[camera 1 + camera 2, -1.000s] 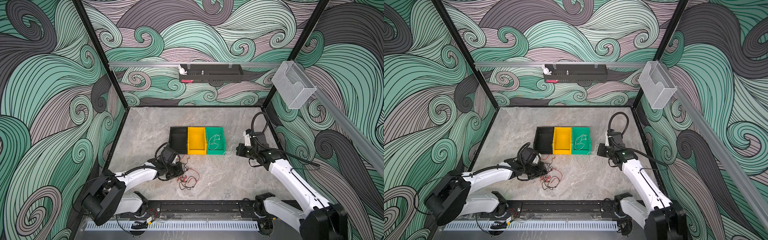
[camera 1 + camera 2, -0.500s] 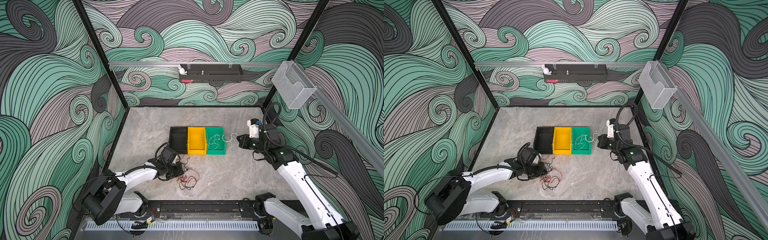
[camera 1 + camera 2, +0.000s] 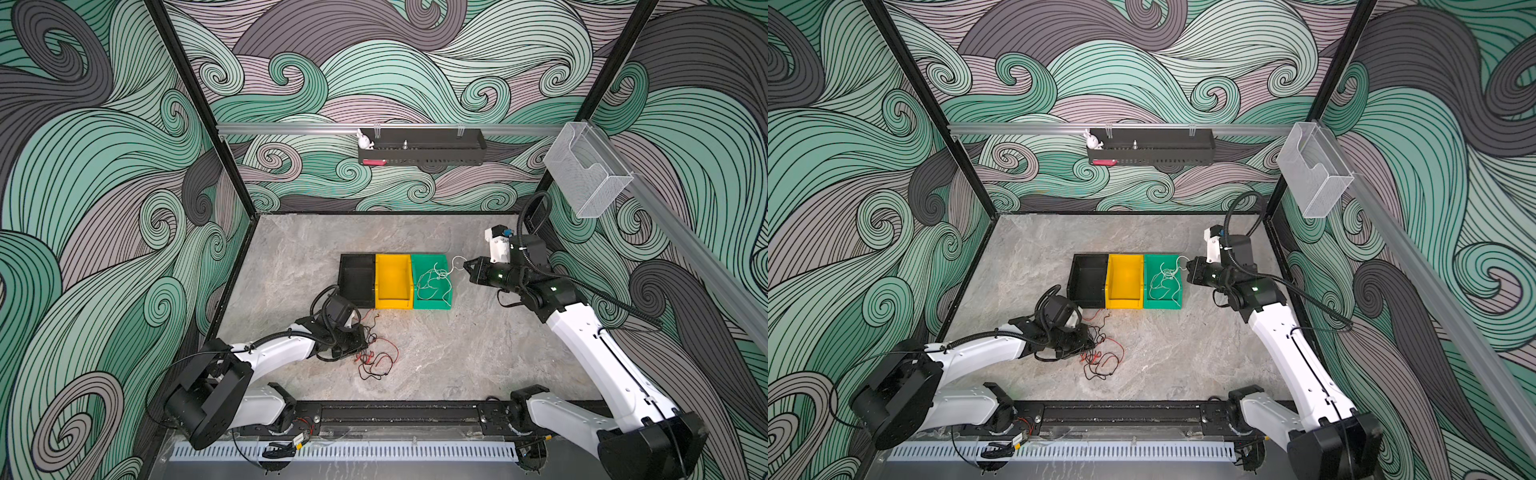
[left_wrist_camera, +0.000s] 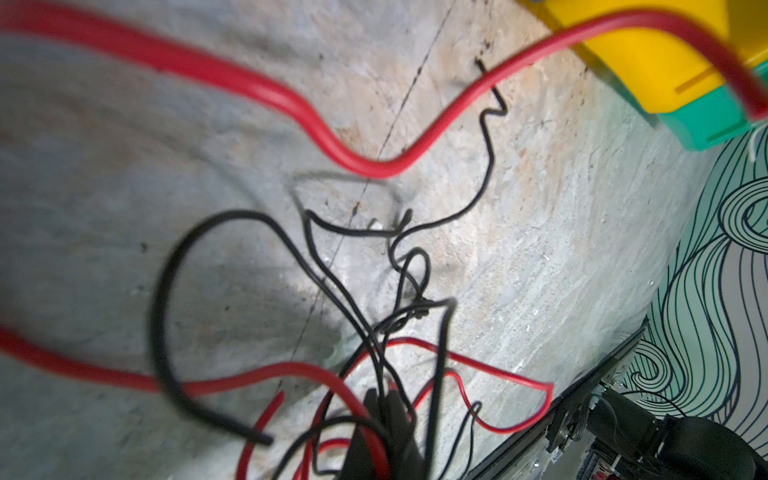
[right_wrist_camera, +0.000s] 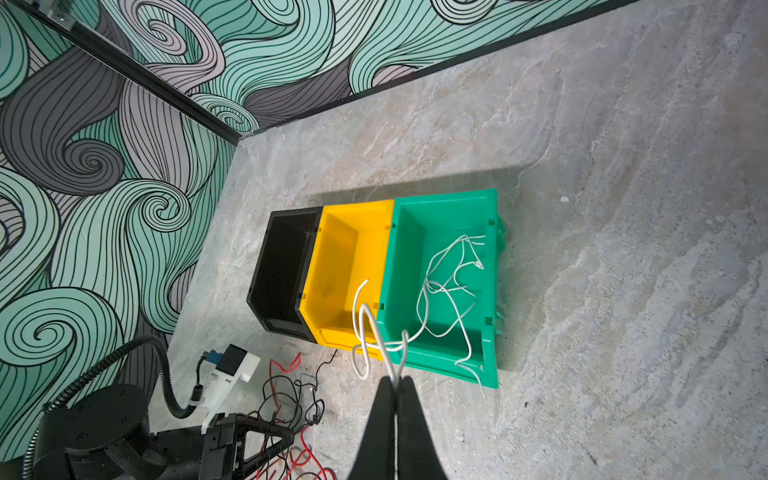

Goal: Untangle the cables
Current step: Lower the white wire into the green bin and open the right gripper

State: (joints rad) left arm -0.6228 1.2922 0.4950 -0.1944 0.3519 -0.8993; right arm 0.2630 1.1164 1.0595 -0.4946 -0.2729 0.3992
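Note:
I will next move my right gripper toward the yellow bin, over the inside of the green bin below, which already holds most of the white cable (image 3: 432,284), then lower and release.
A tangle of thin red and black cables (image 3: 376,359) lies on the stone floor in front of the bins. My left gripper (image 3: 360,341) rests low at the tangle's left side. In the left wrist view its fingertips (image 4: 386,395) are shut on black strands, with a red cable (image 4: 365,164) looping around them. A white cable (image 3: 432,284) lies mostly inside the green bin (image 3: 432,305). One end of it rises over the bin's right rim into my right gripper (image 3: 467,266), which is shut on the white cable (image 5: 444,286) just at the fingertips (image 5: 397,380).
The black bin (image 3: 357,286), yellow bin (image 3: 394,282) and green bin stand side by side mid-floor. A black shelf (image 3: 422,147) hangs on the back wall and a clear holder (image 3: 584,174) on the right rail. The black base rail (image 3: 395,413) runs along the front.
My right gripper has risen and moved toward the back beside the green bin, drawing the white cable's end up with it. The left arm and the red and black tangle have stayed put.

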